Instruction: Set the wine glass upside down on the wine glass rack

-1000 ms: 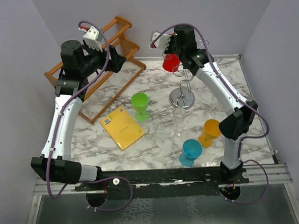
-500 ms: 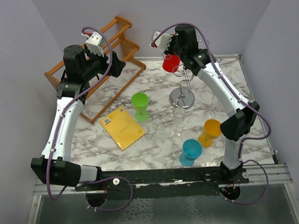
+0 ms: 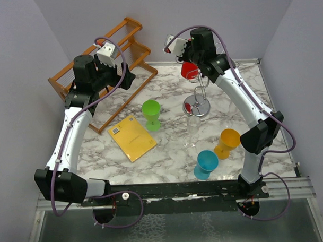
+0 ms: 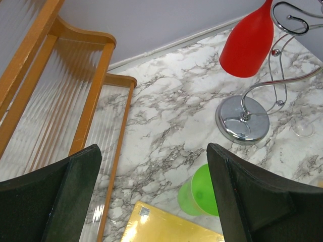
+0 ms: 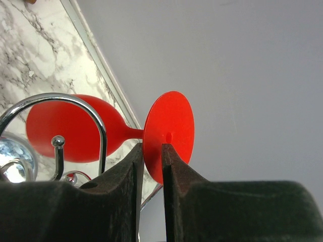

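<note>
The green glass stands opening up, so I will lower my open left gripper, toward the right in the top view, onto the glass's rim edge facing the wooden rack.
My right gripper [image 5: 150,147] is shut on the round foot of the red wine glass [image 5: 65,133], holding it foot up and tilted. The glass hangs in the air beside a chrome loop of the wine glass rack [image 5: 75,100]. From above, the red glass [image 3: 189,70] is at the top of the silver wire rack, whose round shiny base [image 3: 197,106] stands on the marble table. The left wrist view shows the red glass [image 4: 250,43] next to a scroll arm above the rack base [image 4: 243,121]. My left gripper [image 4: 153,154] is open and empty, high above the table [image 3: 125,75].
A slatted wooden rack [image 3: 104,64] stands at the back left. A green glass [image 3: 151,115], a yellow booklet [image 3: 132,137], a clear glass [image 3: 192,131], an orange cup [image 3: 226,142] and a blue cup [image 3: 206,163] stand in front of the wire rack.
My right gripper has moved the red glass a little right and down, closer to the rack's pole. My left arm has swung slightly to the right.
</note>
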